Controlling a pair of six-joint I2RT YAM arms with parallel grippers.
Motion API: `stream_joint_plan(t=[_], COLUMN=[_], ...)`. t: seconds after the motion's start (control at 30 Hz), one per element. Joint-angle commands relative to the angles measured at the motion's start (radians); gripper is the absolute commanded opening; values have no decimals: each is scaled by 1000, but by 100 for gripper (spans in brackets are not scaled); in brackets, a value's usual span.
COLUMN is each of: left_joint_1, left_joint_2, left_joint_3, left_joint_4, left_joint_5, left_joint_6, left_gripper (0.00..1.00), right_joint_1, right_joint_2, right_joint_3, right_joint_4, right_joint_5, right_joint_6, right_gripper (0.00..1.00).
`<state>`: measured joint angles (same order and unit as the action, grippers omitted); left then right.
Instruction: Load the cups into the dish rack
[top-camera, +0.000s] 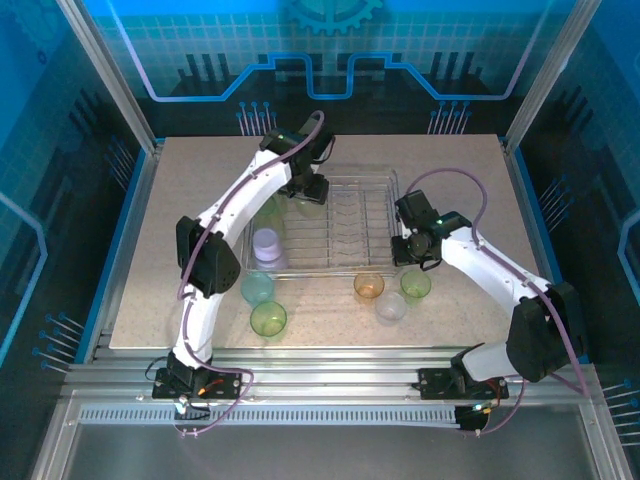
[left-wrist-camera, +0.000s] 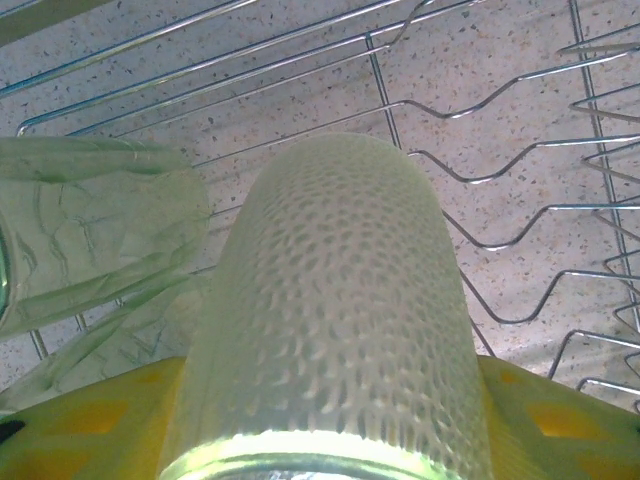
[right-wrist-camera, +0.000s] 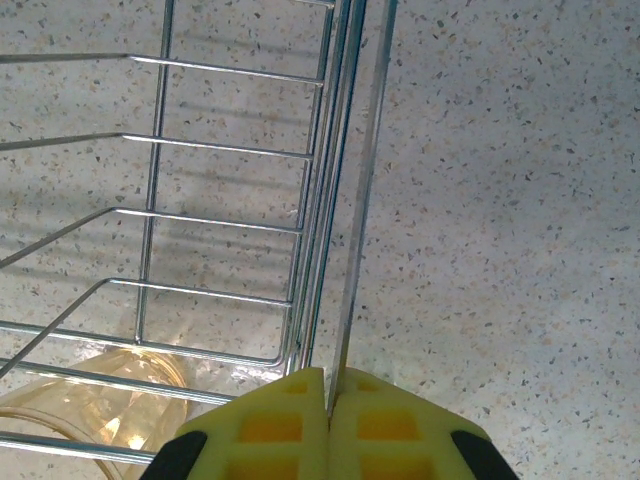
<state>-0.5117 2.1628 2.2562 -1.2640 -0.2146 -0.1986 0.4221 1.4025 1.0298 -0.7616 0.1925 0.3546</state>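
The left gripper needs to lower the dimpled cup (left-wrist-camera: 335, 300) next to the other green cup and then let go of it.
The dish rack (top-camera: 345, 262) is a silvery wire basket in the middle of the table. My left gripper (top-camera: 306, 188) hangs over its far left part, shut on a pale green dimpled cup (left-wrist-camera: 335, 300) between its yellow fingers (left-wrist-camera: 545, 420). Another green cup (left-wrist-camera: 90, 235) lies in the rack just left of it. A lilac cup (top-camera: 266, 243) stands in the rack's near left corner. My right gripper (top-camera: 406, 250) is at the rack's right side, its pads (right-wrist-camera: 270, 425) shut on the rim wire (right-wrist-camera: 358, 230). Teal (top-camera: 257, 288), green (top-camera: 268, 319), amber (top-camera: 369, 286), green (top-camera: 415, 284) and clear (top-camera: 390, 306) cups stand in front of the rack.
The speckled tabletop (top-camera: 200, 200) lies bare left of the rack and to its right (right-wrist-camera: 500, 200). Metal posts and blue panels enclose the table. The amber cup (right-wrist-camera: 80, 405) shows through the rack wires in the right wrist view.
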Motion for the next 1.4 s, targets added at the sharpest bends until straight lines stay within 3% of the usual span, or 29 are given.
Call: stream_joint_plan(t=[0.0,0.33,0.6,0.73,1.07,1.13,1.37], left_joint_1=[-4,-3,13,19,45,48,60], left_joint_2=[37,137,193,208,238,241,262], left_joint_3=[60,163,184,192,203,204,215], left_joint_4=[-50,-77,-80,-78,-66,-59,-47], left_joint_5=[-25,-36,-31,-33,-35,-35,-37], left_joint_6=[28,42,44,49,54,57,64], left_gripper=[32,34,35,36,47,54,63], right_joint_1=[39,55,58,57,57,59,61], right_joint_2=[-7,-10,-11,-9,-12,-11,-5], right_joint_3=[15,14,16,15,32,33,41], right_joint_4=[-78,-90,-101,-105,-124,-127,-131], right_joint_5=[-15,-1,22,28,40,39,38], right_joint_6=[-38,-34,-50,-55,-60,-60,-60], right_gripper=[0,1,18,20,22,22,23])
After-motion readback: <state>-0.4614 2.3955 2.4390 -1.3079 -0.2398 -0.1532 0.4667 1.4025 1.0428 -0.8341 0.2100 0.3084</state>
